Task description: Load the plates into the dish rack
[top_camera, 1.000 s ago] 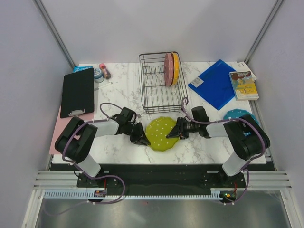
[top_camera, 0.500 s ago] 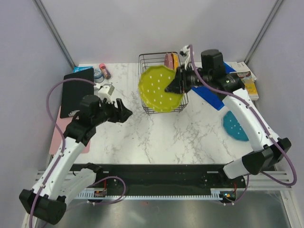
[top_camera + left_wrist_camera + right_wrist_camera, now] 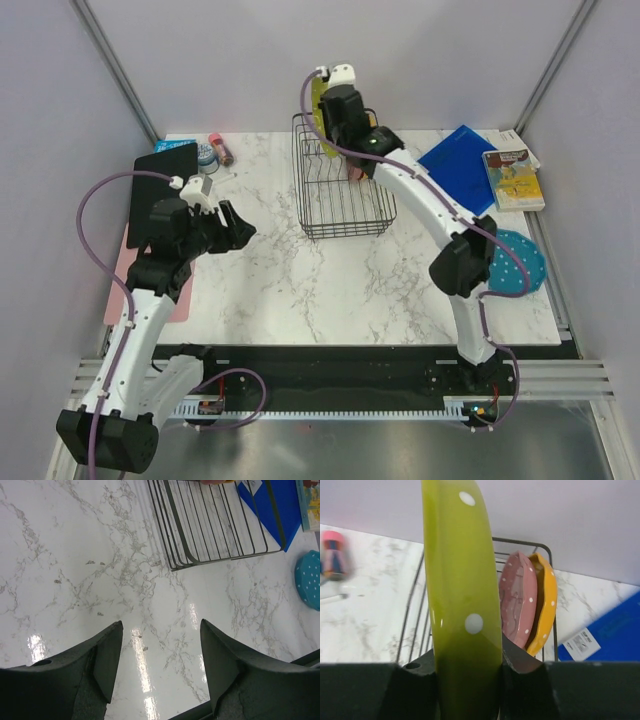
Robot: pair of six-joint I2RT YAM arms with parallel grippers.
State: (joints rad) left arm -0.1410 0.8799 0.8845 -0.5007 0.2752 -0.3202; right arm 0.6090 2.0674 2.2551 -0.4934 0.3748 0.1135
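Note:
The robot is going to move its right gripper down next until the lime green plate (image 3: pixel 316 95) stands in the open slot (image 3: pixel 343 174) beside the pink plate, and then let go, as that slot lies below the gripper.
My right gripper (image 3: pixel 470 665) is shut on the rim of the lime green plate (image 3: pixel 462 595), which it holds on edge above the back left of the dish rack (image 3: pixel 520 542). The pink plate (image 3: pixel 517 600) and the orange-yellow plate (image 3: pixel 545 605) stand upright together in the rack's right end. In the top view the green plate (image 3: pixel 316 95) shows only as a sliver beside the right gripper (image 3: pixel 325 105), over the black wire rack (image 3: pixel 345 232). The teal plate (image 3: pixel 510 262) lies on the table at the right edge. My left gripper (image 3: pixel 160 625) hangs open and empty over bare marble, left of the rack (image 3: pixel 220 530).
A black clipboard (image 3: pixel 165 195) lies at the back left on a pink sheet (image 3: pixel 118 290), with small bottles (image 3: pixel 215 150) to the right of it. A blue folder (image 3: pixel 460 165) and a book (image 3: pixel 512 180) lie at the back right. The right arm arches over the rack.
The right arm has carried the green plate from the table's front up over the rack and turned it on edge. The left gripper has let go, opened and drawn back to the left.

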